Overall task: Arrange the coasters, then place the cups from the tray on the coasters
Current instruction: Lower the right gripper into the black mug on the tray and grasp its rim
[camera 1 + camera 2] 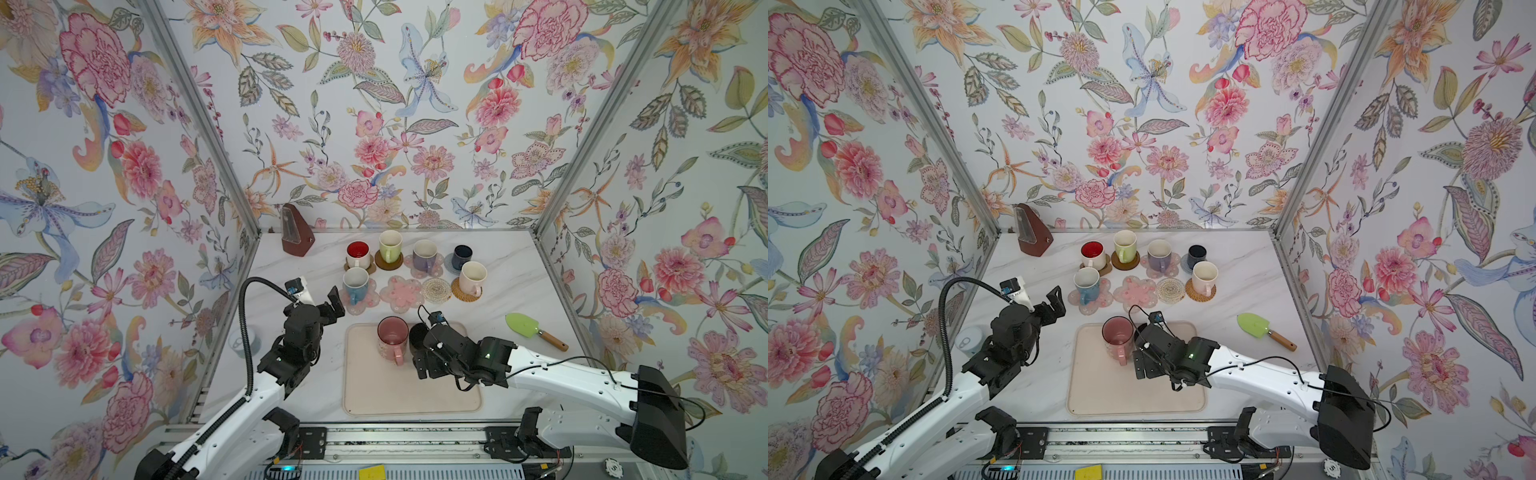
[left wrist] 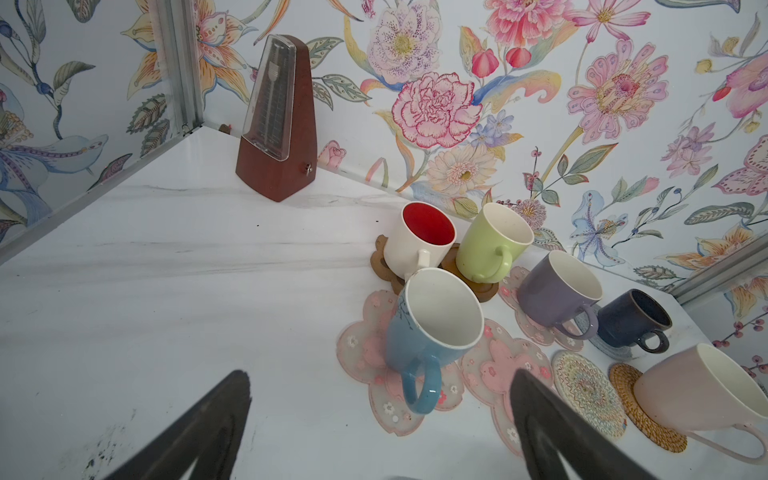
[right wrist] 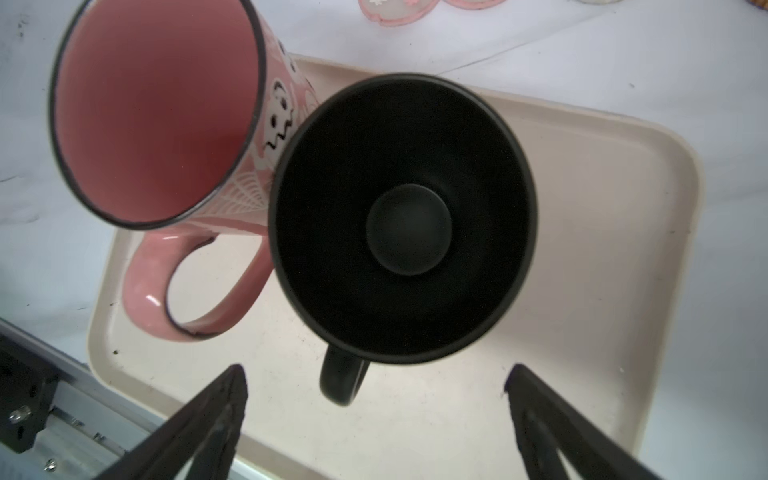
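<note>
Next, my right gripper needs to lower its open fingers around the black cup's handle (image 3: 344,377) and close, since the handle is below the gripper and points between them.
The beige tray (image 1: 374,395) holds a pink cup (image 1: 392,338) and a black cup (image 3: 407,216) side by side at its far edge. My right gripper (image 3: 376,374) hangs open just above the black cup, whose handle (image 3: 343,380) points between the fingers. Behind the tray, six cups stand on coasters: red-inside white (image 1: 358,254), light green (image 1: 390,246), lavender (image 1: 424,255), navy (image 1: 462,255), cream (image 1: 472,277) and blue (image 1: 355,284). A pink flower coaster (image 1: 402,293) and a white woven coaster (image 1: 436,290) lie bare. My left gripper (image 1: 334,305) is open and empty, just left of the blue cup.
A brown metronome (image 1: 296,230) stands at the back left corner. A green trowel (image 1: 534,330) with a wooden handle lies right of the tray. A small white can (image 1: 969,338) sits at the left, beside my left arm. Flowered walls close in three sides.
</note>
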Controlling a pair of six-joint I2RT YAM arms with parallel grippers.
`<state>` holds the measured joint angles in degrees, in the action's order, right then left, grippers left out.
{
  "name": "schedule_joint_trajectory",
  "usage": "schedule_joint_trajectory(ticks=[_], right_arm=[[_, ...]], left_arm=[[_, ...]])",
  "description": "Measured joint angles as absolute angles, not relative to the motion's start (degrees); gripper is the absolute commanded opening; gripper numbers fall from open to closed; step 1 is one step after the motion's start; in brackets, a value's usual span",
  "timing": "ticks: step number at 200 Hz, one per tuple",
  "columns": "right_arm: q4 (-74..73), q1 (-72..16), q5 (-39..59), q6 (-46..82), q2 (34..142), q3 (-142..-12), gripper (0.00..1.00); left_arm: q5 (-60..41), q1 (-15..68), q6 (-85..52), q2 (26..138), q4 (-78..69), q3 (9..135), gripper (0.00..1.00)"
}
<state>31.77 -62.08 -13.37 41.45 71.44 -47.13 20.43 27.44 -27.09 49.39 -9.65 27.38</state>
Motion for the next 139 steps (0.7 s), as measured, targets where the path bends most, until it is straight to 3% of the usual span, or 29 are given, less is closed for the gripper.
schedule_joint_trajectory(ticks=[52,139], right_arm=[[31.86,-62.08,-16.08,41.41,76.05,-47.0,0.89],[30.89,-59.9,-15.22,40.69,74.89,-44.14,0.71]], left_arm=[[20.86,27.44,-27.07,49.17,-9.72,27.38,0.99],[21.45,27.44,-26.89,49.17,-9.74,27.38,0.99]])
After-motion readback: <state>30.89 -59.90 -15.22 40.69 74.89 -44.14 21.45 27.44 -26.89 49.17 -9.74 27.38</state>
